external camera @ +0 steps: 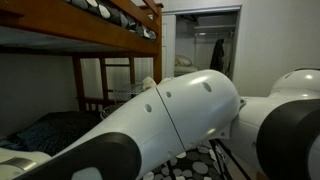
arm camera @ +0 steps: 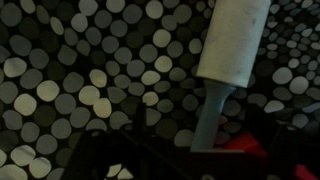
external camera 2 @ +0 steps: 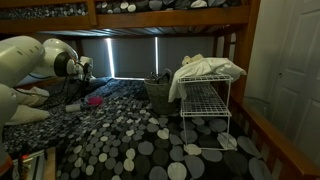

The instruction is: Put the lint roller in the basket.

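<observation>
The grey-blue handle (arm camera: 210,115) is below my gripper, with the open fingers on either side of it, so I will lower my gripper around that handle and close on it.
The lint roller (arm camera: 230,45) lies on the dark spotted bedspread, with its white roll toward the top right and its grey-blue handle (arm camera: 210,115) running down between my fingers. My gripper (arm camera: 204,142) hangs just above the handle end. Its dark fingers stand apart on either side, with a gap to the handle, so it looks open. In an exterior view the gripper (external camera 2: 84,92) is low over the bed at the left. The round grey woven basket (external camera 2: 158,93) stands farther along the bed, next to the white rack.
A red object (arm camera: 248,148) lies beside the handle end and also shows in an exterior view (external camera 2: 93,100). A white wire rack (external camera 2: 205,105) draped with cloth stands on the bed. The wooden upper bunk (external camera 2: 150,18) is overhead. My arm (external camera: 170,120) blocks most of one exterior view.
</observation>
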